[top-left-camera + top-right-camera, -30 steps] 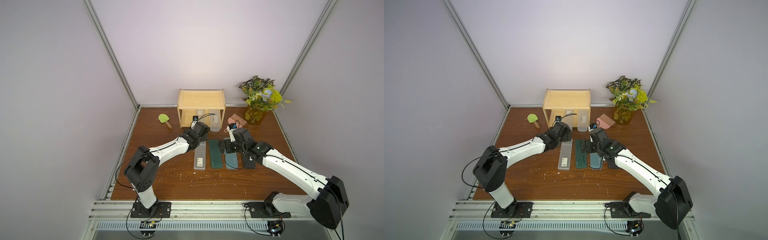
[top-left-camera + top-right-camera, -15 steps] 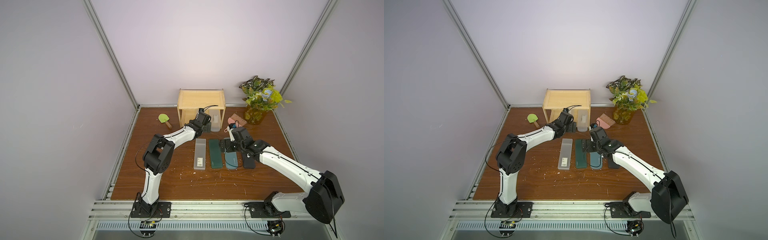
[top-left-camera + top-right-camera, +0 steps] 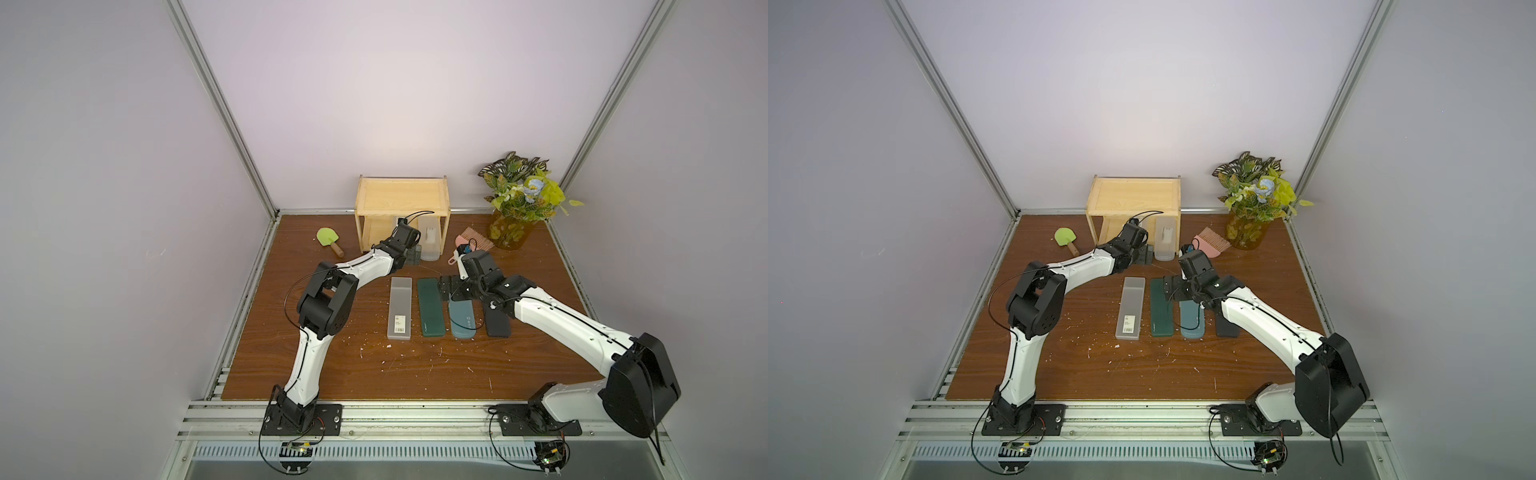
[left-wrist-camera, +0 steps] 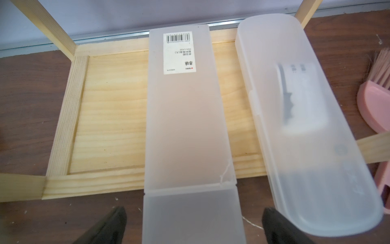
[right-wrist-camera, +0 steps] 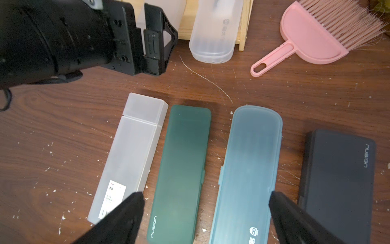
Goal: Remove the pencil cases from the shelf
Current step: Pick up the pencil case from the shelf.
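Observation:
The labelled case's near end (image 4: 192,219) sticks out past the shelf's rim just below, between my left gripper's fingers, and both sides of the case are free. My left gripper should lower and close on it.
The wooden shelf (image 3: 401,199) stands at the back. Its lower tray (image 4: 69,118) holds two frosted pencil cases, one square with a barcode label (image 4: 185,105) and one rounded (image 4: 306,116), both sticking out over the front rim. My left gripper (image 4: 194,224) is open. Its fingertips straddle the labelled case's near end with gaps on both sides. On the table lie a frosted case (image 3: 400,307), a dark green one (image 3: 430,307), a teal one (image 3: 462,320) and a black one (image 3: 496,324). My right gripper (image 5: 206,207) hovers open and empty above the green and teal cases.
A green spatula (image 3: 328,241) lies left of the shelf. A pink hand brush (image 3: 473,243) lies right of it, close to the rounded case. A vase of flowers (image 3: 515,208) stands in the back right corner. White specks dot the wooden tabletop (image 3: 374,365).
My left arm has swung from over the frosted case on the table back to the shelf's lower tray, still open. The right gripper has hardly moved.

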### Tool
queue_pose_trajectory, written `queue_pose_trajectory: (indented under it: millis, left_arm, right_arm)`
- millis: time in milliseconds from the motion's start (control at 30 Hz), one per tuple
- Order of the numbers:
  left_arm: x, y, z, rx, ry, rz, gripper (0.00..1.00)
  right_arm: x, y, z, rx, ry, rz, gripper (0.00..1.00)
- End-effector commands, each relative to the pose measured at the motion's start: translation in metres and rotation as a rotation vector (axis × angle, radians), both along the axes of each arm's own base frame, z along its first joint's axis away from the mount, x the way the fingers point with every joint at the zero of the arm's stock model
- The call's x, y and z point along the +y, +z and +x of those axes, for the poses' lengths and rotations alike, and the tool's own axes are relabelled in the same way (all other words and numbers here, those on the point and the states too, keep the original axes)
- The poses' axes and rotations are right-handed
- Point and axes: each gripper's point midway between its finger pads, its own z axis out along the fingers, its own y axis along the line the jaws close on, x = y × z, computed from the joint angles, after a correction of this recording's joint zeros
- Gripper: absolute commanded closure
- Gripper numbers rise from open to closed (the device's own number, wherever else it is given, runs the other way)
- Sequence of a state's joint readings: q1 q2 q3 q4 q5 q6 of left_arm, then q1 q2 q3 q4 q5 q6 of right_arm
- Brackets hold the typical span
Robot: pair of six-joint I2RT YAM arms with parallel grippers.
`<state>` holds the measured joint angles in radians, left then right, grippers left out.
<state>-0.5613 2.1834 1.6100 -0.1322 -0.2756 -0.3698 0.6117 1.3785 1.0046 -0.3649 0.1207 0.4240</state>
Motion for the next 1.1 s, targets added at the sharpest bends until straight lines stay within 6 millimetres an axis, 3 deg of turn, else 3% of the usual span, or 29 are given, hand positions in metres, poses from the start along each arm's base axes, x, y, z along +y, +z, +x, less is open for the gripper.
queue_pose_trajectory:
  millis: [0, 667, 800, 1067]
  left_arm:
    - [0.006, -0.002, 0.006, 0.003, 0.008, 0.002, 0.01]
    - [0.009, -0.019, 0.004, 0.043, 0.020, 0.001, 0.14]
    - [0.011, -0.019, 0.001, 0.049, 0.019, 0.002, 0.22]
    - [0.014, -0.010, -0.001, 0.038, 0.025, 0.003, 0.28]
  right_arm:
    - [0.005, 0.015, 0.007, -0.029, 0.014, 0.024, 0.01]
    - [0.002, 0.012, 0.006, -0.019, 0.009, 0.028, 0.01]
    - [0.001, 0.012, 0.005, -0.022, 0.007, 0.028, 0.01]
    - [0.000, 0.014, 0.003, -0.026, 0.007, 0.037, 0.01]
